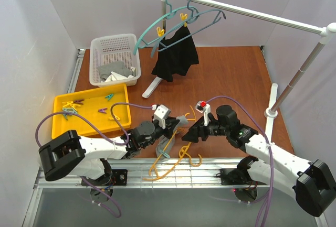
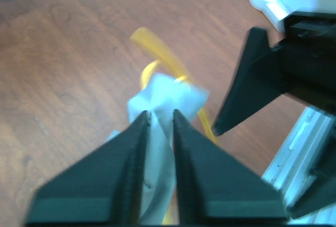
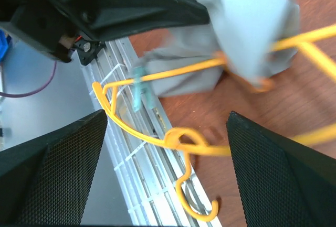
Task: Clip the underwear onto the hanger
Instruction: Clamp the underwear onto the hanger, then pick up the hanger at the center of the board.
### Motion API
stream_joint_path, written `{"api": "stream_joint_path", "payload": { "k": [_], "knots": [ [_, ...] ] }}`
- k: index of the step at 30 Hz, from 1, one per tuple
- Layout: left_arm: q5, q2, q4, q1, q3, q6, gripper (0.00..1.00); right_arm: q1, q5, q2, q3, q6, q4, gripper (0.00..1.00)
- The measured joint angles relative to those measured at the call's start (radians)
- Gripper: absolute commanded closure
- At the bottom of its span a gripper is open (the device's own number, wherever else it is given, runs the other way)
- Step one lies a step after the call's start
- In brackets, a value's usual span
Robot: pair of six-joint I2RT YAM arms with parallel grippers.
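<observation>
The left gripper should next move back from the cloth and down onto the hanger's thin bar [image 1: 169, 171] beside the hanger's hook, because that part of the hanger is bare over the metal bar.
The grey underwear [image 2: 169, 93] sits pinched between the narrow jaws of my left gripper [image 2: 160, 116], just above the table near its front edge. The same cloth [image 3: 247, 28] drapes over an arm of the yellow-orange hanger [image 3: 157, 138], which lies partly on the wood and partly over the metal rail; its hook [image 3: 197, 195] points toward the rail. A teal clip [image 3: 139, 95] hangs on the hanger beside the cloth. My right gripper [image 3: 167, 116] stands wide open over the hanger's neck, touching nothing. From above, the left gripper [image 1: 169, 126] and right gripper [image 1: 190, 133] face each other over the hanger [image 1: 176, 160].
A yellow tray [image 1: 60, 125] with several clips lies at the left. Behind it stands a white basket [image 1: 105, 46] with grey clothes. A white rack [image 1: 247, 12] at the back carries a teal hanger [image 1: 149, 30] with a black garment [image 1: 176, 54] and a grey-blue hanger [image 1: 210, 17].
</observation>
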Motion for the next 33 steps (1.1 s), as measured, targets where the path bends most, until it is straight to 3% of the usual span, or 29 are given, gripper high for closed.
{"api": "stream_joint_path", "payload": {
  "k": [1, 2, 5, 13, 20, 26, 33],
  "knots": [
    [-0.01, 0.008, -0.003, 0.0, 0.0, 0.002, 0.73, 0.0, 0.007, -0.008, 0.0, 0.0, -0.006, 0.16],
    [-0.021, 0.018, -0.007, 0.0, 0.0, 0.005, 0.55, 0.0, 0.016, -0.016, 0.0, 0.0, -0.013, 0.16],
    [-0.056, 0.052, -0.025, 0.0, 0.008, 0.013, 0.21, 0.0, 0.045, -0.036, 0.0, -0.001, -0.042, 0.16],
    [-0.309, 0.058, -0.079, -0.034, 0.015, 0.071, 0.25, 0.0, 0.234, -0.153, 0.0, -0.003, -0.147, 0.14],
    [-0.367, -0.083, -0.114, -0.24, -0.051, 0.121, 0.31, -0.004, 0.52, -0.246, 0.0, 0.003, -0.159, 0.14],
    [-0.367, -0.009, -0.317, -0.376, -0.007, 0.016, 0.34, -0.028, 0.656, -0.245, 0.016, -0.019, -0.15, 0.14],
    [-0.35, 0.075, -0.603, -0.493, 0.077, -0.166, 0.35, -0.04, 0.672, -0.273, 0.02, -0.023, -0.11, 0.15]
  ]
}}
